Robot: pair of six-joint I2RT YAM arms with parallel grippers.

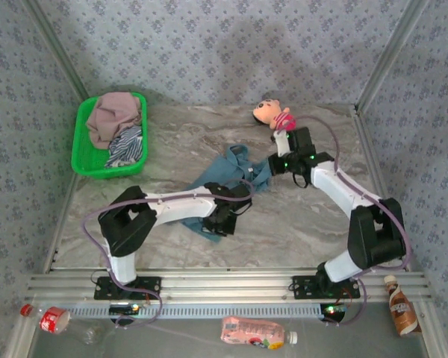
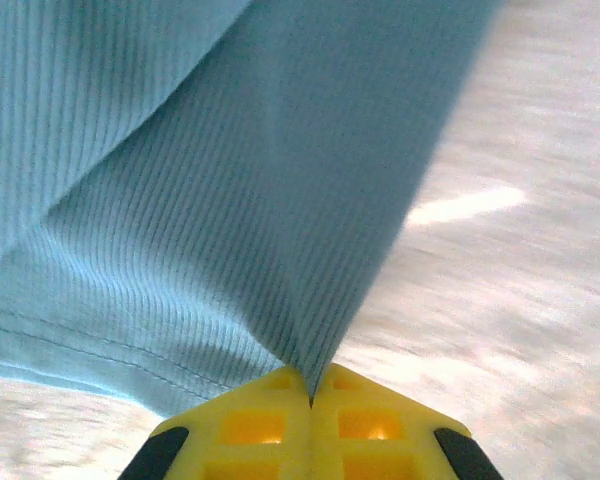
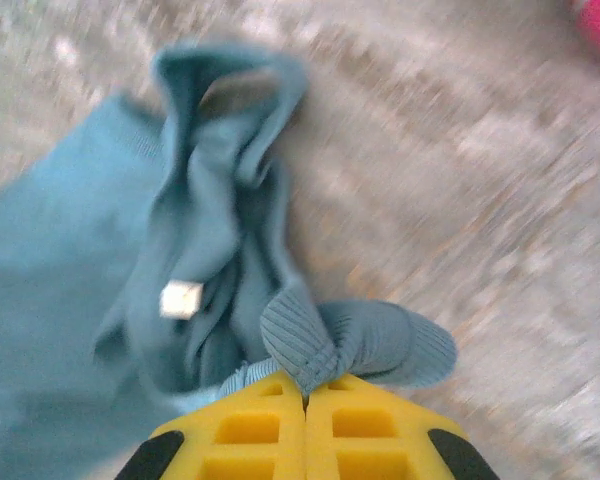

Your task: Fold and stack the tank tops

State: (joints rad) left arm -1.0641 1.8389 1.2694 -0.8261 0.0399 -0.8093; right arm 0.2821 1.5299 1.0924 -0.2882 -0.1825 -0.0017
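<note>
The tank top's bunched fold goes outward in my right gripper to bare marble short of the doll [image 3: 384, 172] next. My right gripper then releases it there, as the tank top lies crumpled.
The teal-blue tank top [image 1: 225, 170] lies crumpled in the middle of the marble table, with both grippers on it. My left gripper [image 1: 219, 222] is at the top's near edge; in the left wrist view its yellow jaws [image 2: 311, 392] are shut on a pinch of the ribbed teal cloth [image 2: 230, 200]. My right gripper [image 1: 272, 165] is at the far right edge of the top, and its jaws [image 3: 304, 388] are shut on a bunched fold of the teal cloth [image 3: 210, 230]. The mauve-pink tank top [image 1: 112, 113] and the striped tank top [image 1: 127, 147] sit piled in a green basket [image 1: 81, 153].
A small pink plush doll [image 1: 272, 113] lies on the table just beyond the right gripper. The green basket stands at the far left. Off the table's near edge lie a red-labelled bottle [image 1: 51, 319], a pink bottle [image 1: 255, 332] and a brown bottle [image 1: 402, 306].
</note>
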